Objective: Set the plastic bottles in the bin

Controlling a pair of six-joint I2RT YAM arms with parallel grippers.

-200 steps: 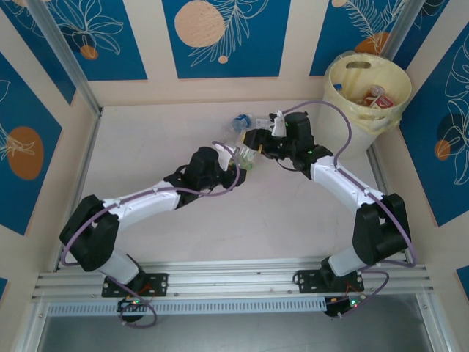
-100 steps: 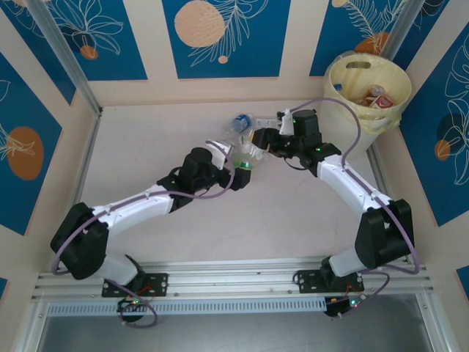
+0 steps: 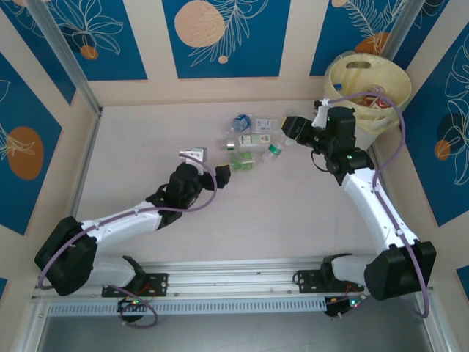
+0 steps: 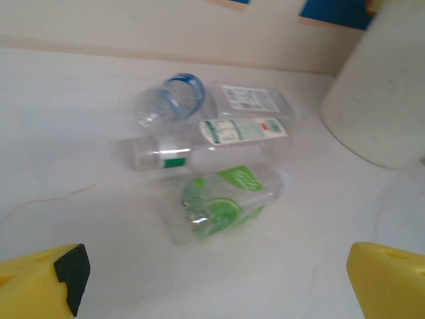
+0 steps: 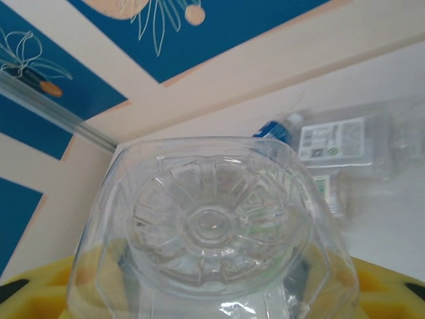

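I should next swing the clear bottle [image 3: 281,144] outward with my right gripper, away from the bottle cluster, and let it go at the bin's opening [image 3: 364,75].
Several plastic bottles lie together on the table: a green-labelled one [image 3: 243,158] [image 4: 222,203], a white-labelled one [image 3: 255,139] [image 4: 219,133], another white-labelled one [image 4: 249,100] and a blue-capped one [image 3: 239,122] [image 4: 174,101]. My left gripper [image 3: 222,174] [image 4: 216,289] stands open just short of the green-labelled bottle, with nothing between its yellow fingers [image 4: 43,286]. My right gripper [image 3: 292,127] [image 5: 212,296] is shut on a clear bottle [image 3: 281,144] [image 5: 211,226], held above the table with its ribbed base toward the wrist camera. The cream bin [image 3: 350,110] stands at the far right, right of that gripper.
Bottles with red labels [image 3: 377,98] lie inside the bin. The bin's pale wall [image 4: 382,100] rises just right of the bottle cluster. Blue patterned walls and a metal frame close in the table on three sides. Bare tabletop spreads to the left and front.
My left gripper opened, let go of the clear bottle now held by my right gripper and drew back toward the near left. My right gripper swung right toward the bin, carrying a clear bottle.
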